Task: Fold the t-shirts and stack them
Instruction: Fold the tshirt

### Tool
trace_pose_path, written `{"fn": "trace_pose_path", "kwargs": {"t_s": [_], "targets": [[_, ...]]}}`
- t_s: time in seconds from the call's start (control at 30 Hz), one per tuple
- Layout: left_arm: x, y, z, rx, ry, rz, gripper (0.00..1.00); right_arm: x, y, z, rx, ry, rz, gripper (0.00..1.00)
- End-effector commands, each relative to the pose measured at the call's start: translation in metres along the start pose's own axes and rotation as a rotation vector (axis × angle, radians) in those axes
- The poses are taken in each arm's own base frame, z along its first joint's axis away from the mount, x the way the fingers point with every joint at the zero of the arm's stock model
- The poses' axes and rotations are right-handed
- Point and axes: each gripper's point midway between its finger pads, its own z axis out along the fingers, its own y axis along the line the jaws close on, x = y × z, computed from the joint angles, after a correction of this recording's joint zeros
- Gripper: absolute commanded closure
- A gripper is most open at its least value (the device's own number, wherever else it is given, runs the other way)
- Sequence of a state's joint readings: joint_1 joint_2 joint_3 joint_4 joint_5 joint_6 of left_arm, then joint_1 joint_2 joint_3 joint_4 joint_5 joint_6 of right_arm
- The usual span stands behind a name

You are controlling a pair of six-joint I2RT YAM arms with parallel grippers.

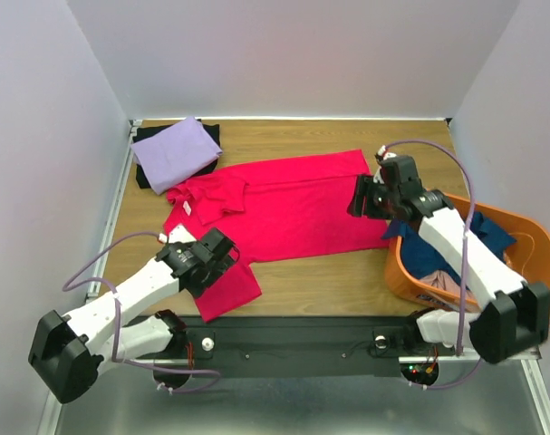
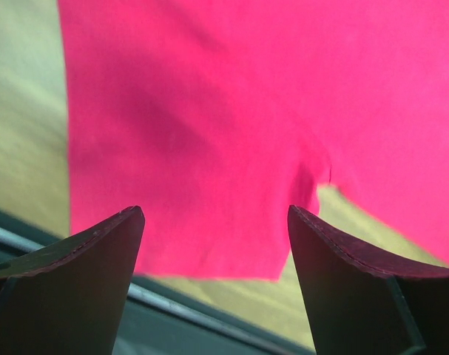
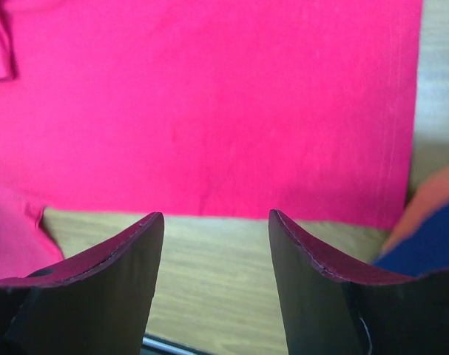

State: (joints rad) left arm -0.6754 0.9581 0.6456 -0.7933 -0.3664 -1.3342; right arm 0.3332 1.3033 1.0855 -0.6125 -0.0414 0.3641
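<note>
My left gripper comes down and back toward the bar onto the near sleeve's hem (image 1: 239, 304) (image 2: 223, 277) next, since this sleeve sticks out while the far one lies folded in.
A crimson-pink t-shirt (image 1: 293, 208) lies spread flat on the wooden table, collar to the left. My left gripper (image 1: 224, 250) is open and empty, hovering over its near-left sleeve (image 2: 209, 133). My right gripper (image 1: 357, 198) is open and empty above the shirt's right hem; its wrist view shows the shirt (image 3: 209, 103) just beyond the fingertips. A folded lavender t-shirt (image 1: 175, 151) lies on a black one (image 1: 149, 135) at the back left. A navy blue t-shirt (image 1: 494, 232) and a dusty pink one (image 1: 443, 282) lie in the orange tub.
The orange plastic tub (image 1: 528, 222) stands at the right table edge under my right arm; its rim shows in the right wrist view (image 3: 431, 196). Bare wood (image 1: 338, 281) runs along the near edge, next to a metal rail. White walls enclose the table.
</note>
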Motion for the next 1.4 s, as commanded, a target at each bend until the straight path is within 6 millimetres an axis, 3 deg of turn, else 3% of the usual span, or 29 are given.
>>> {"fn": "trace_pose_path", "kwargs": {"t_s": [0.0, 0.1, 0.33, 0.5, 0.83, 1.1, 1.17, 1.37], "targets": [[0.003, 0.008, -0.018, -0.083, -0.037, -0.151, 0.11, -0.008, 0.008, -0.025, -0.065, -0.108, 0.022, 0.35], [0.019, 0.003, -0.023, -0.110, -0.037, -0.155, 0.11, 0.000, 0.009, -0.036, -0.090, -0.117, 0.008, 0.35], [0.078, -0.027, -0.024, -0.112, 0.045, -0.216, 0.12, 0.003, 0.004, -0.045, -0.075, -0.122, -0.025, 0.34], [0.103, -0.016, -0.013, -0.150, 0.098, -0.268, 0.17, -0.001, 0.005, -0.049, -0.080, -0.132, -0.052, 0.33], [0.117, 0.002, -0.023, -0.251, 0.082, -0.479, 0.23, 0.010, 0.009, -0.040, -0.109, -0.080, -0.049, 0.32], [0.101, 0.010, -0.019, -0.207, 0.037, -0.598, 0.30, 0.014, 0.006, -0.038, -0.104, -0.070, -0.050, 0.32], [0.099, 0.019, -0.014, -0.213, 0.036, -0.604, 0.33, 0.016, 0.006, -0.036, -0.101, -0.063, -0.051, 0.32], [0.084, 0.018, -0.012, -0.199, -0.040, -0.587, 0.36, 0.015, 0.006, -0.031, -0.096, -0.046, -0.051, 0.32]]}}
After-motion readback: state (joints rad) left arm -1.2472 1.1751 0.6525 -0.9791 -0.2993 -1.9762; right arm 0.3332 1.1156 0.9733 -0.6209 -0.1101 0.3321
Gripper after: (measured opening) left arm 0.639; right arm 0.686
